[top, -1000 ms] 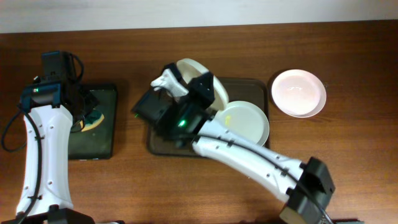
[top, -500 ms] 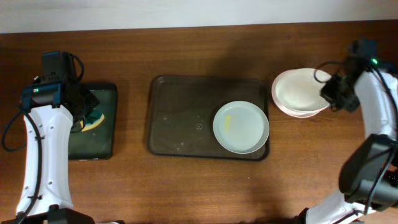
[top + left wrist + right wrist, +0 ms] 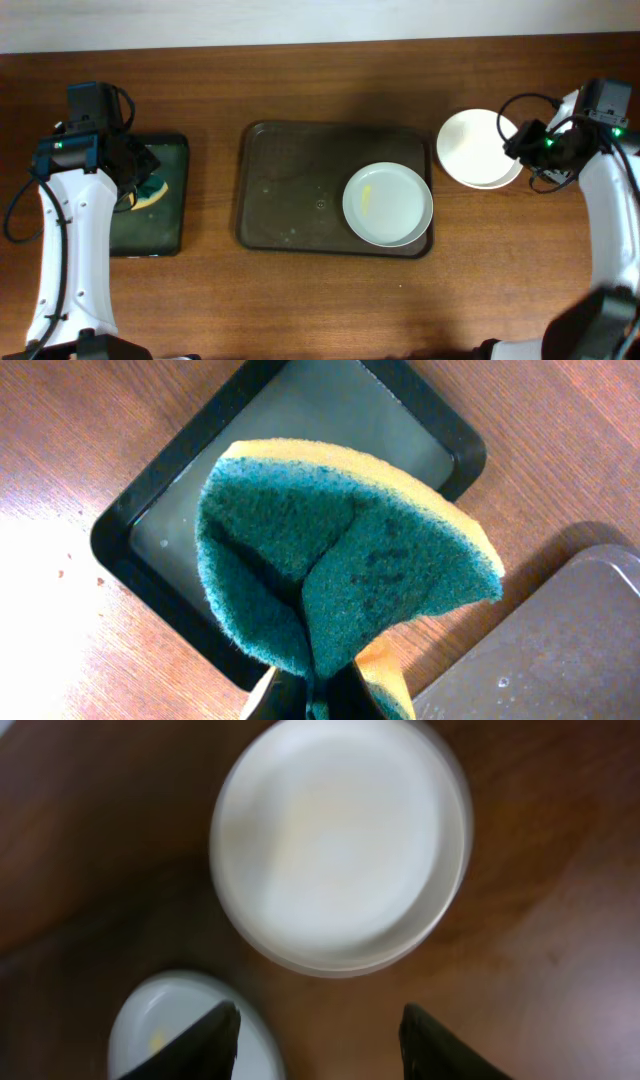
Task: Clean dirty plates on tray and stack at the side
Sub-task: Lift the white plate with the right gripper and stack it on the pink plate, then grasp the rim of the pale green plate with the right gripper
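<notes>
My right gripper moves to the left in the overhead view and down to the smeared plate's rim nearest the stack next. Yellow still marks that plate.
One white plate with a faint yellow smear lies at the right end of the dark brown tray. Two more plates sit stacked on the table just right of the tray. My right gripper hovers at the stack's right edge, open and holding nothing. In the right wrist view the stack lies beyond the gripper, and the smeared plate shows by the left fingertip. My left gripper is shut on a folded green-and-yellow sponge, above the small black tray.
The small black tray lies on the table at the far left, under the left arm. The brown tray's left and middle carry only small droplets. A corner of the brown tray shows in the left wrist view.
The right arm carried a plate from above the tray to the right, laid it on the plate beside the tray, and opened. The left arm and sponge have not moved.
</notes>
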{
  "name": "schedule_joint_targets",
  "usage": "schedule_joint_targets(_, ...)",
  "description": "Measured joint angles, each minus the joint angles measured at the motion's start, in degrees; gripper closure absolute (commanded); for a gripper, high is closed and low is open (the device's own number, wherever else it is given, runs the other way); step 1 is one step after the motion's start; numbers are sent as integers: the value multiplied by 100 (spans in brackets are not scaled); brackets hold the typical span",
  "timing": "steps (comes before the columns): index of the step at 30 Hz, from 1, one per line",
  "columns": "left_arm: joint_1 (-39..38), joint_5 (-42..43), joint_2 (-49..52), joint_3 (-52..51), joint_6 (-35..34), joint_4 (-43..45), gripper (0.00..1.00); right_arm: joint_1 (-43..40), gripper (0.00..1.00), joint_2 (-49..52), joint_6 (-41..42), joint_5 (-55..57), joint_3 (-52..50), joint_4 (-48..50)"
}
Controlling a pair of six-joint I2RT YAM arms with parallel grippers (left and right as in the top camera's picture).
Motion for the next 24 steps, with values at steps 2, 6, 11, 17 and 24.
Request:
schedule_joint_targets(2,0,0,0,0,0,0,100,693,45,-417,2,155,-9,-319)
schedule_joint_targets(6,0,2,0,0,0,-7,100,2304,51,-105,0,1283,-973,219)
schedule_joint_targets(11,0,2,0,0,0,-4,100,2695,60,684,308,1681,-1386,413)
schedule_joint_targets(17,0,4,0,0,0,-7,100,2734,73,1069,382,1650,-1394,553)
schedule_joint_targets(24,0,9,0,0,2,-7,100,2734,73,1185,415,1327,-1416,693)
